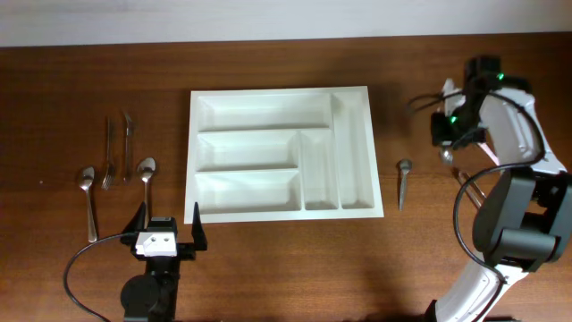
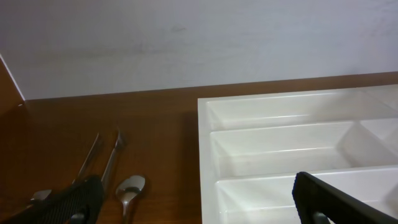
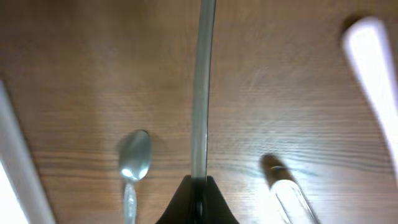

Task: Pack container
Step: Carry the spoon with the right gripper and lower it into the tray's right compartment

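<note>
The utensil in my right gripper goes past the spoon next, over the container's short section (image 1: 319,170) beside the long end one. My right gripper opens there.
The white container (image 1: 353,94) lies in the middle of the table, and all of its compartments show bare. My right gripper (image 3: 198,183) is shut on a slim metal utensil (image 3: 202,93), seen edge-on and reaching forward above the wood. Seen from overhead, that gripper (image 1: 450,141) hovers to the right of the container. A spoon (image 1: 404,179) (image 3: 134,163) lies on the table between the two. At the front left my left gripper (image 1: 170,234) stands open with nothing in it, its fingers (image 2: 74,199) straddling the container's near left corner (image 2: 208,186).
Left of the container lie two forks (image 1: 128,134) and two spoons (image 1: 88,192) (image 1: 146,177). The right arm's base (image 1: 518,224) and cables fill the right edge. A blurred dark-tipped object (image 3: 283,183) lies near the held utensil.
</note>
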### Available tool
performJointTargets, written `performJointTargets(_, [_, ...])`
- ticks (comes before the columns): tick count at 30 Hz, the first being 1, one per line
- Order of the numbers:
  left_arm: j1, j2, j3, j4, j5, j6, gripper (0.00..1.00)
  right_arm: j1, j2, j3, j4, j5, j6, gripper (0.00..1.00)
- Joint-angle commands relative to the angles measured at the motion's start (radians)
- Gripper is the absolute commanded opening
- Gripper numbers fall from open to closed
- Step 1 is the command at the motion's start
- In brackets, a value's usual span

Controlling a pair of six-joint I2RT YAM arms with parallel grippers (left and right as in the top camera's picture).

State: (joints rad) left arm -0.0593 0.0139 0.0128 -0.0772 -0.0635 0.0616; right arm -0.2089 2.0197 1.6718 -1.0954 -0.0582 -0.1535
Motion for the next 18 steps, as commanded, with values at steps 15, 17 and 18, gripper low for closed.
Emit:
performJointTargets(15, [0.004,-0.008,-0.003,0.001,-0.011,0.015,0.99,0.343,-0.005,0.189,-0.121,-0.156,0.218,0.04])
performJointTargets(17, [0.004,-0.008,-0.003,0.001,-0.011,0.015,0.99,0.392,-0.005,0.189,-0.120,-0.156,0.241,0.04])
performJointTargets(18, [0.004,-0.008,-0.003,0.001,-0.011,0.015,0.99,0.413,-0.005,0.189,-0.120,-0.156,0.242,0.04])
